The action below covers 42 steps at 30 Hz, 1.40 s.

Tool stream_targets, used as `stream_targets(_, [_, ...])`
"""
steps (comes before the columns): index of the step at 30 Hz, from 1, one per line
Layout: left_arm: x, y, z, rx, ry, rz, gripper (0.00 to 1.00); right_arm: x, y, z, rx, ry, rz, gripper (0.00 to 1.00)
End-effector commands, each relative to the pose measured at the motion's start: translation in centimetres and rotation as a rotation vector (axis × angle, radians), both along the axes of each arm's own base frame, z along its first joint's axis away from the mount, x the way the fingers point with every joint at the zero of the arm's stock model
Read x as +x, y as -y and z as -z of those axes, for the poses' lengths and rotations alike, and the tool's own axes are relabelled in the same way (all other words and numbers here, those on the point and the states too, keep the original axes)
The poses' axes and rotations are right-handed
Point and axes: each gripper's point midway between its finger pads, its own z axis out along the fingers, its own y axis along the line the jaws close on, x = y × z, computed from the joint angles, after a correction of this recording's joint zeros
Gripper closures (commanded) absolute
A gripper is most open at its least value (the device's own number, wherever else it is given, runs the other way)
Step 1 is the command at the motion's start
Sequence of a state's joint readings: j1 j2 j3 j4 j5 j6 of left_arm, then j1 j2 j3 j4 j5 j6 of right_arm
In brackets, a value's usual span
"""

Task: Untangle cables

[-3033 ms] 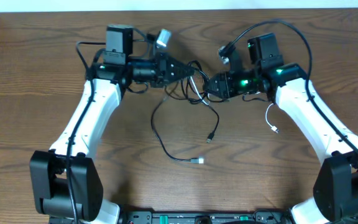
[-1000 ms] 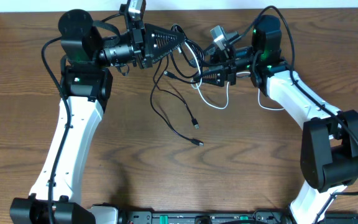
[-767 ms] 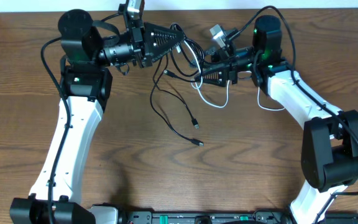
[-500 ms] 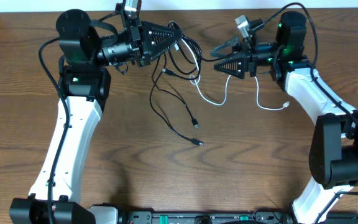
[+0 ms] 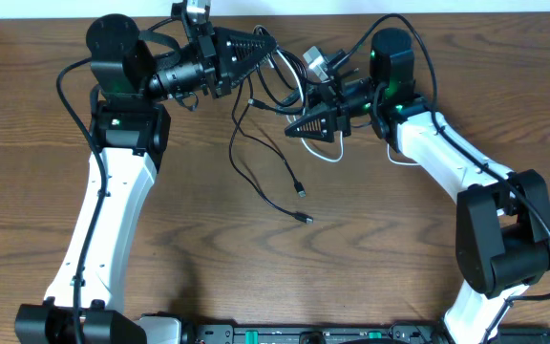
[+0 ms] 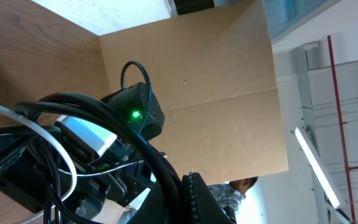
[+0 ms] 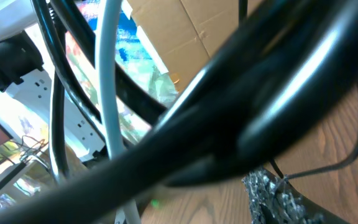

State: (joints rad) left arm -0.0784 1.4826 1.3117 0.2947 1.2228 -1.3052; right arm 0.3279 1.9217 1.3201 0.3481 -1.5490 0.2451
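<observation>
The wood near the black cables' plugs lies below, toward my base, so my left gripper will next come down and back over it to free the cables.
My left gripper [image 5: 273,45] is raised at the back of the table and shut on the black cables [image 5: 256,143]. They hang from it in loops, and their plug ends [image 5: 306,220] lie on the wood. In the left wrist view a black cable [image 6: 160,168] runs into the closed jaws [image 6: 194,202]. My right gripper [image 5: 294,129] points left just below the tangle [image 5: 289,81] and is part open, closing near the white cable [image 5: 330,159]. That cable loops beneath it and trails to the right [image 5: 407,161]. The right wrist view is blurred, with the white cable [image 7: 107,81] and a black one [image 7: 260,93] close up.
The wooden table [image 5: 399,258] carries only the cables and both arm bases. Thick black robot wires [image 5: 74,76] arch over each arm. A cardboard box [image 6: 185,81] and a person stand beyond the table in the left wrist view.
My right gripper pulled the white cable out to the right, then swung back left, under the tangle. My left gripper has lifted and still holds the black cables.
</observation>
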Motion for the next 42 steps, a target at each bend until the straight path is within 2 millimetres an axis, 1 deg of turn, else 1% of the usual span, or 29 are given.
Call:
stream_targets(1, [-0.5,-0.3,-1.9,-0.003,0.058,-0.018,0.93,0.2,0.5,-0.7,0.005,0.004,0.001,0.43])
stream_targets(3, [-0.5,-0.3,-1.9,-0.003,0.058,-0.018,0.93,0.4,0.7,-0.9,0.006,0.006,0.008,0.64])
stream_targets(4, [-0.5,-0.3,-1.9,-0.003,0.058,-0.018,0.93,1.1,1.0,-0.9,-0.006,-0.018,0.040,0.87])
stream_targets(5, [-0.5,-0.3,-1.9,-0.003,0.058,-0.018,0.92,1.5,1.1,-0.8,-0.014,-0.037,0.063,0.93])
stream_targets(6, [-0.5,-0.3,-1.9,-0.003,0.059,-0.017,0.93,3.8,2.0,-0.3,-0.055,-0.140,0.181,0.99])
stream_targets(7, [-0.6,-0.3,-1.9,-0.002,0.060,-0.014,0.92,4.6,2.4,0.1,-0.072,-0.182,0.226,0.99])
stream_targets(8, [-0.7,-0.3,-1.9,0.007,0.085,-0.007,0.93,6.9,4.0,1.6,-0.124,-0.312,0.359,0.99])
stream_targets(9, [-0.9,-0.2,-1.7,0.035,0.154,0.003,0.93,8.5,5.8,3.3,-0.175,-0.420,0.463,0.99])
stream_targets(10, [-1.0,-0.1,-1.0,0.071,0.206,0.014,0.93,9.1,7.4,4.7,-0.215,-0.504,0.524,0.99])
stream_targets(11, [-1.0,-0.1,0.0,0.102,0.212,0.015,0.93,9.1,8.5,5.4,-0.232,-0.562,0.538,0.99])
stream_targets(14, [-0.4,-0.9,5.9,0.264,0.100,-0.050,0.93,7.8,11.5,5.3,-0.253,-0.623,0.546,0.99])
stream_targets(16, [-0.1,-3.4,12.6,0.533,-0.014,-0.150,0.93,6.7,13.1,3.7,-0.267,-0.603,0.585,0.99])
stream_targets(17, [-0.2,-3.9,13.8,0.591,-0.021,-0.156,0.92,6.5,13.5,3.5,-0.279,-0.606,0.607,0.99])
stream_targets(18, [-0.4,-4.5,14.8,0.653,-0.020,-0.161,0.93,6.2,14.6,3.3,-0.337,-0.621,0.699,0.99])
stream_targets(19, [-0.3,-5.0,15.4,0.691,-0.023,-0.175,0.93,6.1,15.7,3.6,-0.387,-0.636,0.778,0.99])
stream_targets(21, [0.1,-6.7,16.7,0.784,-0.063,-0.244,0.93,5.7,19.5,4.6,-0.528,-0.664,0.995,0.99])
stream_targets(24, [0.5,-8.0,17.5,0.856,-0.085,-0.299,0.93,3.7,27.7,6.2,-0.774,-0.739,1.388,0.99])
stream_targets(25, [0.6,-8.2,17.6,0.864,-0.086,-0.307,0.92,2.8,29.7,6.4,-0.826,-0.766,1.473,0.99])
stream_targets(26, [0.7,-8.5,17.7,0.878,-0.088,-0.320,0.93,1.2,32.8,6.6,-0.913,-0.793,1.608,0.99])
stream_targets(27, [0.8,-8.6,17.7,0.885,-0.088,-0.327,0.93,0.0,34.7,6.6,-0.969,-0.808,1.690,0.99])
stream_targets(29, [0.8,-8.7,17.8,0.893,-0.087,-0.332,0.92,-1.3,36.1,6.5,-1.001,-0.835,1.734,0.99])
stream_targets(31, [0.6,-8.4,17.7,0.888,-0.075,-0.311,0.93,-0.9,34.1,6.3,-0.963,-0.787,1.592,0.99])
stream_targets(33, [0.1,-7.1,17.1,0.844,-0.019,-0.232,0.93,-0.1,29.9,5.3,-0.866,-0.666,1.344,0.97])
stream_targets(34, [-0.3,-6.4,16.8,0.818,0.019,-0.186,0.93,0.1,27.0,4.3,-0.789,-0.590,1.197,0.92])
stream_targets(36, [-1.3,-4.6,15.7,0.753,0.127,-0.068,0.93,0.2,23.0,2.8,-0.693,-0.497,1.036,0.74])
stream_targets(37, [-2.1,-3.7,15.0,0.703,0.184,-0.002,0.93,0.2,21.5,2.3,-0.669,-0.466,0.992,0.60])
stream_targets(39, [-3.3,-2.5,14.0,0.628,0.248,0.077,0.93,0.0,18.4,1.4,-0.633,-0.408,0.907,0.41])
stream_targets(40, [-3.6,-2.2,13.7,0.604,0.255,0.095,0.93,-0.2,16.8,1.1,-0.620,-0.376,0.863,0.34])
stream_targets(42, [-4.1,-1.9,13.4,0.570,0.255,0.116,0.93,-0.5,14.7,0.8,-0.613,-0.328,0.813,0.23])
